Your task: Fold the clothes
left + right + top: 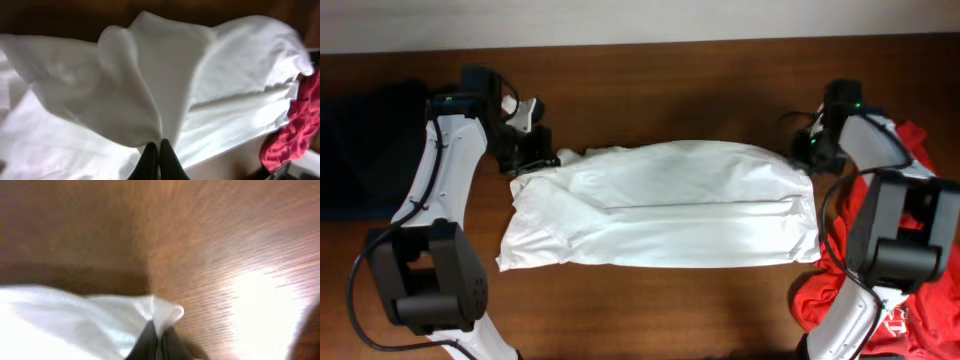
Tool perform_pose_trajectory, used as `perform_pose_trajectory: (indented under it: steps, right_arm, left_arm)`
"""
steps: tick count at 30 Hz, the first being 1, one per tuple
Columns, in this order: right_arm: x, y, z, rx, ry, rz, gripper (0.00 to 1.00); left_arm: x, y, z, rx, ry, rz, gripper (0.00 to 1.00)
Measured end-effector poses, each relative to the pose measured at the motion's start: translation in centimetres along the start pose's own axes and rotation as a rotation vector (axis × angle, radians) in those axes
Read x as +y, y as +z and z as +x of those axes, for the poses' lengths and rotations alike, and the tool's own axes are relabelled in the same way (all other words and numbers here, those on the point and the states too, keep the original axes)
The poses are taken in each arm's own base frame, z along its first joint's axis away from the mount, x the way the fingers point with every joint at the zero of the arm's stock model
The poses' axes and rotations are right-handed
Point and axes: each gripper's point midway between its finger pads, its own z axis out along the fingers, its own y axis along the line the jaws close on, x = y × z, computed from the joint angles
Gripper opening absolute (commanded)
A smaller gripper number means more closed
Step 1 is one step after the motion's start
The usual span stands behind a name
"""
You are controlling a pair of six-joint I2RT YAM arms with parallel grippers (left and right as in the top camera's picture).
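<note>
I will next move my left gripper back and down onto the folded white T-shirt's end nearest the dark garment and release the T-shirt's corner, as its pinched fold still hangs lifted.
The white T-shirt lies across the middle of the wooden table, plain white side up, folded into a wide band. No logo shows. My left gripper is shut on the shirt's far left corner; in the left wrist view its black fingers pinch a lifted fold of white cloth. My right gripper is shut on the far right corner; in the right wrist view its fingers clamp a small white tip of cloth just above the table.
A red garment lies heaped at the right edge under the right arm and shows in the left wrist view. A dark garment lies at the far left. The table's far edge meets a pale wall.
</note>
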Motion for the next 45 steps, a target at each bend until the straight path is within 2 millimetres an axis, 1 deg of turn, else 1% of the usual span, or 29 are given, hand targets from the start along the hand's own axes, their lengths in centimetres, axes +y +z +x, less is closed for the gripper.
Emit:
perform_pose_trajectory:
  steps: [1,2,3,4,5,6,8,10,11,13,16,17,18,19,21,23,25,27,29,30,31,32,33,34,36,37,41,43,45]
  right_arm:
    - [-0.5,-2.0,0.8,0.058,0.015,0.014,0.04]
    - [-0.9,-4.0,0.9,0.069,0.027,0.018,0.04]
    - [-1.4,-6.3,0.6,0.056,0.040,0.020,0.04]
    - [-2.3,-7.3,1.8,0.100,0.060,0.033,0.04]
    - [-2.9,-7.5,2.7,0.142,0.073,0.043,0.04]
    - [-3.6,-8.0,5.0,0.238,0.093,0.059,0.04]
    - [-3.9,-8.6,7.2,0.330,0.102,0.073,0.04]
    - [-4.0,-8.9,8.8,0.394,0.103,0.083,0.04]
    - [-4.1,-8.6,9.3,0.411,0.103,0.085,0.04]
    - [-4.4,-7.7,11.3,0.477,0.103,0.095,0.04]
    - [-4.8,-6.6,13.5,0.543,0.106,0.108,0.04]
    - [-4.8,-6.5,13.6,0.544,0.105,0.110,0.04]
    - [-4.8,-6.5,13.6,0.544,0.104,0.111,0.04]
    - [-4.9,-6.4,13.6,0.541,0.102,0.111,0.04]
    - [-4.8,-6.3,13.4,0.535,0.102,0.109,0.04]
    - [-4.8,-6.3,13.3,0.530,0.101,0.109,0.04]
    - [-4.8,-6.2,13.3,0.528,0.101,0.108,0.04]
    - [-4.8,-6.2,13.4,0.533,0.101,0.109,0.04]
    - [-4.9,-6.3,13.6,0.540,0.102,0.110,0.04]
    - [-4.8,-6.2,13.8,0.548,0.094,0.111,0.04]
    - [-4.7,-6.1,14.1,0.557,0.090,0.112,0.05]
    - [-4.6,-6.0,14.5,0.569,0.086,0.115,0.08]
    - [-4.7,-6.0,14.7,0.576,0.086,0.116,0.30]
    - [-4.8,-5.9,14.8,0.575,0.081,0.121,0.37]
    - [-5.0,-5.9,14.8,0.575,0.077,0.132,0.38]
    - [-5.1,-5.9,14.7,0.572,0.076,0.136,0.39]
    - [-5.2,-5.6,14.3,0.551,0.047,0.133,0.43]
    - [-5.2,-5.1,14.1,0.535,0.025,0.126,0.43]
    - [-5.2,-4.8,13.8,0.522,0.017,0.122,0.43]
  left_arm:
    - [0.2,0.0,0.8,0.030,-0.010,-0.009,0.00]
    - [0.4,-0.1,2.4,0.094,-0.030,-0.025,0.00]
    - [0.7,-0.2,3.2,0.125,-0.037,-0.043,0.00]
    - [1.3,-0.5,4.4,0.172,-0.058,-0.071,0.00]
    - [1.9,-1.1,5.3,0.200,-0.083,-0.090,0.00]
    - [2.9,-2.3,6.3,0.223,-0.126,-0.113,0.00]
    - [4.1,-3.8,6.9,0.219,-0.165,-0.138,0.00]
    - [4.8,-4.7,7.3,0.219,-0.189,-0.156,0.00]
    - [5.0,-4.7,7.4,0.221,-0.191,-0.163,0.01]
    - [5.1,-3.9,8.3,0.250,-0.192,-0.168,0.00]
    - [6.5,-2.1,11.4,0.350,-0.227,-0.193,0.00]
    - [6.8,-1.8,12.5,0.388,-0.242,-0.202,0.00]
    - [6.8,-1.9,12.9,0.402,-0.246,-0.204,0.00]
    - [6.7,-2.6,14.8,0.481,-0.272,-0.228,0.00]
    - [6.9,-3.1,15.7,0.524,-0.281,-0.253,0.01]
    - [7.2,-2.8,15.2,0.499,-0.269,-0.259,0.00]
    - [8.4,-1.3,12.0,0.351,-0.219,-0.276,0.04]
    - [9.4,-0.1,7.1,0.150,-0.165,-0.287,0.06]
    - [9.5,0.1,5.6,0.090,-0.140,-0.288,0.06]
    - [9.3,0.3,5.2,0.080,-0.128,-0.288,0.06]
    - [9.0,0.6,5.5,0.091,-0.118,-0.289,0.13]
    - [8.8,1.1,6.1,0.112,-0.112,-0.290,0.30]
    - [8.8,1.6,6.9,0.136,-0.116,-0.290,0.53]
    - [9.1,2.5,8.8,0.189,-0.134,-0.292,0.60]
    - [9.9,2.8,10.0,0.224,-0.152,-0.323,0.60]
    - [10.0,2.7,10.2,0.229,-0.153,-0.334,0.60]
    - [10.5,2.7,9.5,0.203,-0.141,-0.356,0.60]
    - [11.8,2.4,9.3,0.181,-0.167,-0.437,0.60]
    - [13.7,2.9,9.0,0.123,-0.209,-0.520,0.60]
